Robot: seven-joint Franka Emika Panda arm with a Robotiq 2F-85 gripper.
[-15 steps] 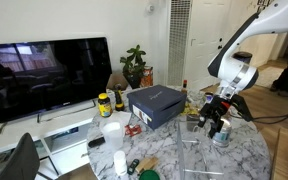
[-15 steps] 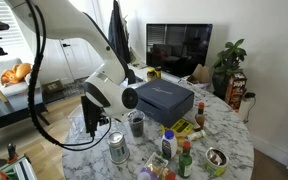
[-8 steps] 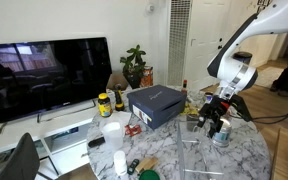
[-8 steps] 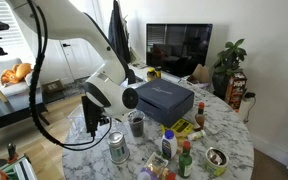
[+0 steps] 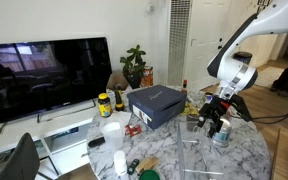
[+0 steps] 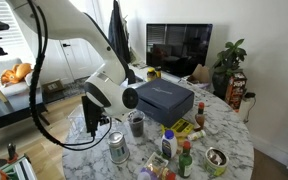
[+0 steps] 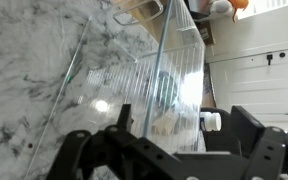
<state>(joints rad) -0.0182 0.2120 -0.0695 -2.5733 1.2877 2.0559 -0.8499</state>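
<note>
The clear container's side edge [image 7: 154, 100] lies just outward of my gripper and already runs between the open fingers. My gripper will move outward onto it.
My gripper [image 5: 216, 120] hangs low over the edge of the round marble table [image 5: 249, 155], also seen in an exterior view [image 6: 94, 126]. In the wrist view its black fingers [image 7: 169, 150] stand wide apart and nothing is clamped between them. A clear ribbed plastic container [image 7: 134, 70] stands on the marble just ahead of them and shows in an exterior view [image 5: 196, 145]. A small white-capped bottle [image 7: 212, 122] shows by the right finger. A metal can [image 5: 222, 137] stands off to the side of the gripper, also seen in an exterior view [image 6: 117, 148].
A dark blue box [image 5: 156, 104] fills the table's middle. Around it stand a ribbed glass [image 6: 136, 124], small bottles [image 6: 169, 145], a yellow-lidded jar [image 5: 104, 104] and a white cup [image 5: 112, 133]. A TV [image 5: 44, 75] and a plant [image 5: 134, 65] stand behind.
</note>
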